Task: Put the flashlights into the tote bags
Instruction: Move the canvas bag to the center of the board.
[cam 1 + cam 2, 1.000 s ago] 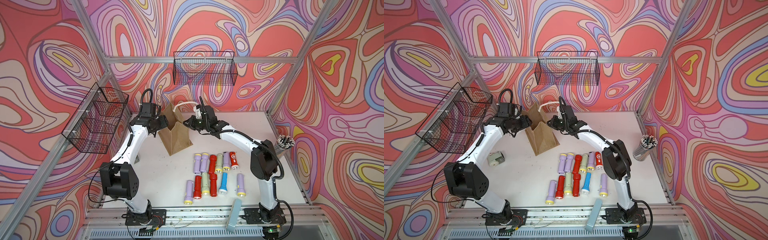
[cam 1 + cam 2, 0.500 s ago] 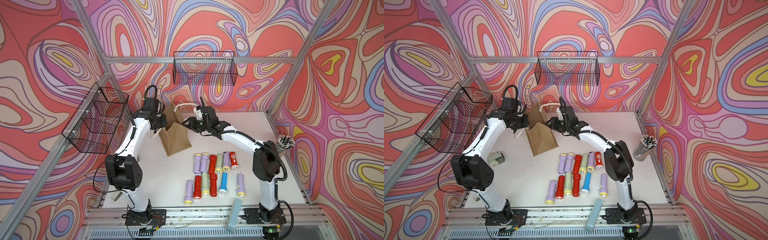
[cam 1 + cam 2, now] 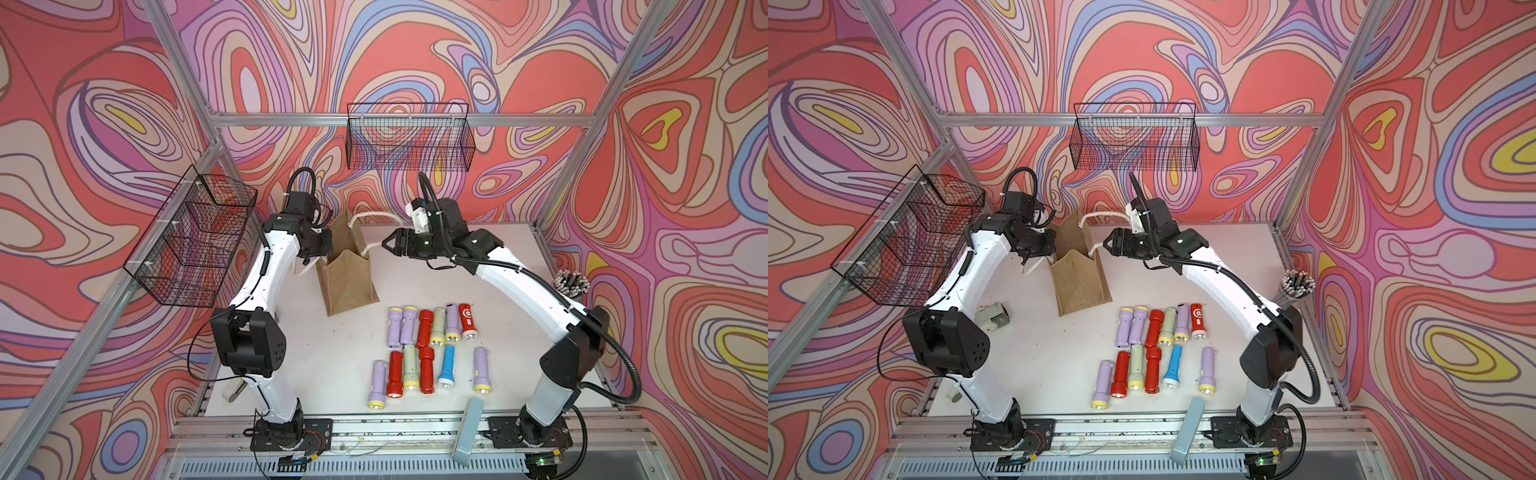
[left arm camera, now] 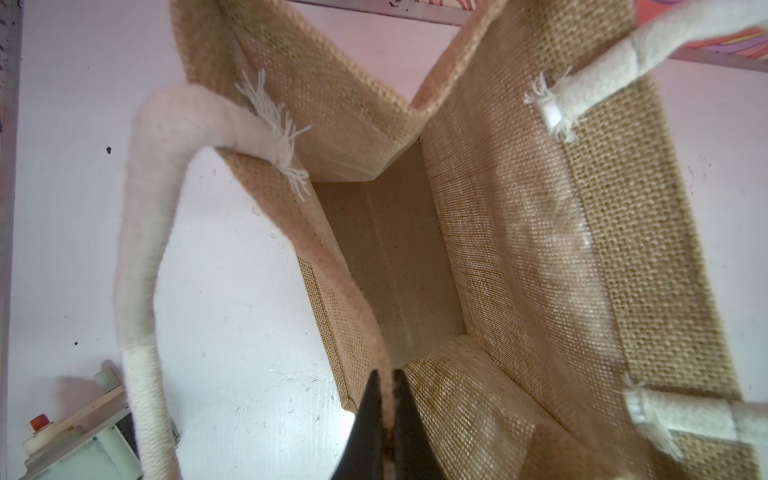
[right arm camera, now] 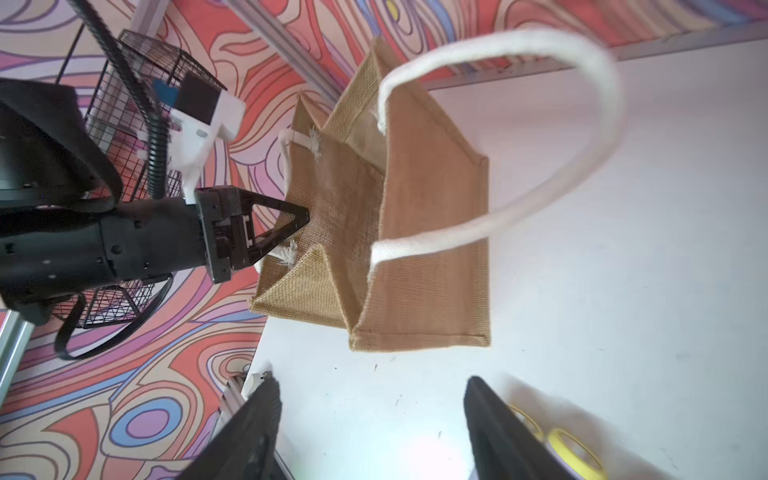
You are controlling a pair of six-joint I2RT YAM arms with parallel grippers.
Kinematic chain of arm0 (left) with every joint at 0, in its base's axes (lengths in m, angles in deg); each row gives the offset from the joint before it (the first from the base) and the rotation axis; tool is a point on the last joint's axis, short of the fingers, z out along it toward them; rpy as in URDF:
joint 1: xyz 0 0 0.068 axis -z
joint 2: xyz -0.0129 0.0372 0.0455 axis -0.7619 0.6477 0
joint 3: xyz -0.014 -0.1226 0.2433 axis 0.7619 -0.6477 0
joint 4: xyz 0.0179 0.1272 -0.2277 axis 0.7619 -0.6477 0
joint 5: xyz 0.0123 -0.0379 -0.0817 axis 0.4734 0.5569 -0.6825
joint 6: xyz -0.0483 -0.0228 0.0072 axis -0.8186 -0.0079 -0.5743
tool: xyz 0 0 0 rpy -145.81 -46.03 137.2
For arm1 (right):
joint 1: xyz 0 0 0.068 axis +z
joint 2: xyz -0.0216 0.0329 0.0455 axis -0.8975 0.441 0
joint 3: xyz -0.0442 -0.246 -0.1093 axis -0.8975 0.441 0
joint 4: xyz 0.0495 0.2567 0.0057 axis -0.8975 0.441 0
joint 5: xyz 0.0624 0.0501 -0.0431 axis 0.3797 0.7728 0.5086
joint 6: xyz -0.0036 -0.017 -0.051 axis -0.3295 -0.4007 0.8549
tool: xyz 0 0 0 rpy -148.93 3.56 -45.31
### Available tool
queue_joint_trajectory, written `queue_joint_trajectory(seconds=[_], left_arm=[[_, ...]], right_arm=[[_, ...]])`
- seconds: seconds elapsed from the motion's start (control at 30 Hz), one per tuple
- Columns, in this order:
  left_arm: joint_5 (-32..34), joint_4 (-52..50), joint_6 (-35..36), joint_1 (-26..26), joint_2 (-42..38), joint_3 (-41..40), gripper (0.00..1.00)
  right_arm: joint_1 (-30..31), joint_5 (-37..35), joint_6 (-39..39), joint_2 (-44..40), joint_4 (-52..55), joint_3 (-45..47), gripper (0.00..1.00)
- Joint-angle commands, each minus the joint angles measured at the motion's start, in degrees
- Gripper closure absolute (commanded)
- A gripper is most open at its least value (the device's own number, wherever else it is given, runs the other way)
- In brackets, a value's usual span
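Observation:
I should pull the bag back with my left gripper and release its rim there, on the bare tabletop beside the flashlights.
The tan burlap tote bag (image 3: 349, 282) (image 3: 1081, 286) stands open at the back of the table, its white rope handles (image 3: 374, 216) looping off both long sides. My left gripper (image 3: 321, 254) (image 4: 386, 374) is shut on the bag's left rim; the wrist view looks down into the empty bag (image 4: 395, 257). My right gripper (image 3: 386, 243) (image 5: 372, 382) hangs open just right of the bag, holding nothing, with the bag (image 5: 432, 249) and its handle (image 5: 582, 124) ahead of it. Several flashlights (image 3: 424, 328) (image 3: 1154, 328) lie in two rows on the table in front of the bag.
Black wire baskets hang on the back wall (image 3: 409, 139) and the left wall (image 3: 195, 237). A clear cup of grey rods (image 3: 571, 282) stands at the right edge. A grey-blue flat bar (image 3: 467, 432) leans over the front rail. A small pale device (image 3: 992, 320) lies left of the bag.
My left gripper has shut on the bag's left rim. My right gripper has opened, let go of the bag's right rim and drawn back a little to the right.

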Motion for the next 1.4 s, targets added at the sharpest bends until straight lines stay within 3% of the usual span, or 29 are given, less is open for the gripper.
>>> queue_joint_trajectory(seconds=[0.0, 0.13, 0.27, 0.4, 0.57, 0.83, 0.93, 1.13, 1.37], left_arm=[[-1.24, -3.79, 5.62, -0.26, -2.16, 1.17, 1.00], [-1.54, -4.32, 8.45, -0.33, -5.93, -2.35, 1.00], [-7.05, -4.04, 9.60, -1.22, -10.61, -7.35, 1.00], [-8.33, -4.82, 9.75, -1.22, -14.57, -11.91, 1.00], [-8.80, -6.33, 10.26, -1.29, -19.40, -17.04, 1.00], [-9.61, -6.72, 6.88, -1.32, -26.91, -25.10, 1.00], [-7.25, -5.49, 7.05, -1.67, -29.66, -28.65, 1.00], [-8.23, -5.71, 6.99, -4.91, -31.24, -28.87, 1.00], [-4.74, -3.25, 4.88, -4.90, -35.29, -35.11, 1.00]], right_arm=[[-1.83, -9.68, 4.13, -6.03, 5.08, 3.50, 0.23], [-4.36, -15.05, 5.04, -10.50, 6.84, 6.72, 0.22], [-5.88, -20.69, 5.79, -13.17, 8.12, 10.29, 0.18], [-6.17, -25.50, 3.55, -15.14, 8.53, 14.75, 0.01], [-6.41, -27.01, 3.18, -16.65, 9.42, 18.66, 0.02], [-10.25, -30.10, 1.65, -15.33, 20.55, 17.96, 0.02], [-10.61, -29.97, 2.06, -16.57, 21.74, 20.78, 0.05], [-10.63, -25.92, -4.94, -21.96, 21.16, 27.95, 0.12], [-10.63, -26.52, -10.16, -24.44, 32.82, 31.68, 0.18]])
